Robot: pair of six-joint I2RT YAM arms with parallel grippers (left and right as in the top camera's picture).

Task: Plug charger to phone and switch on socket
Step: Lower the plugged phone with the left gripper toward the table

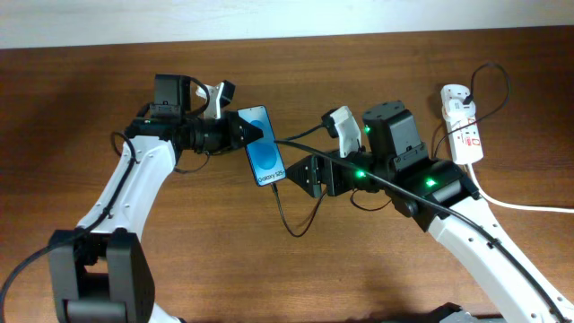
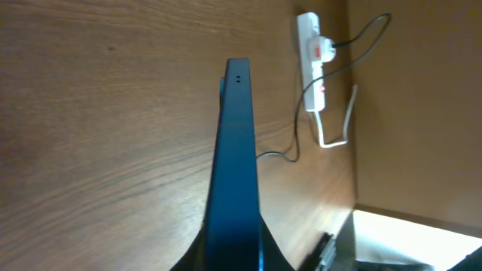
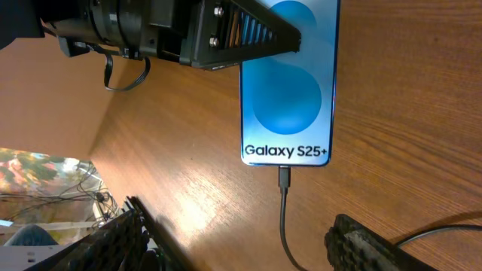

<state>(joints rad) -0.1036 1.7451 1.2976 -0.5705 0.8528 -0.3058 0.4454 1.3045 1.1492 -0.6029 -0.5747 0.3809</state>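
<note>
The phone comes down onto the bare tabletop below next, and my left gripper lays it there and releases it. The charger's plug already sits in the phone's bottom edge.
The phone is held up at an angle over mid-table, its blue screen lit. My left gripper is shut on its top end. In the left wrist view the phone shows edge-on between the jaws. The charger, a thin black cable, has its plug tip set into the phone's bottom edge. My right gripper is open, above the phone and to its right, and the cable runs loose below its fingers. It also shows in the overhead view. The socket lies at the far right.
The socket's thick white cord runs off to the right. A white adapter sits in the strip's far end, and a black cable loops from it. The socket also shows in the left wrist view. The table's edge is well away from the right gripper.
</note>
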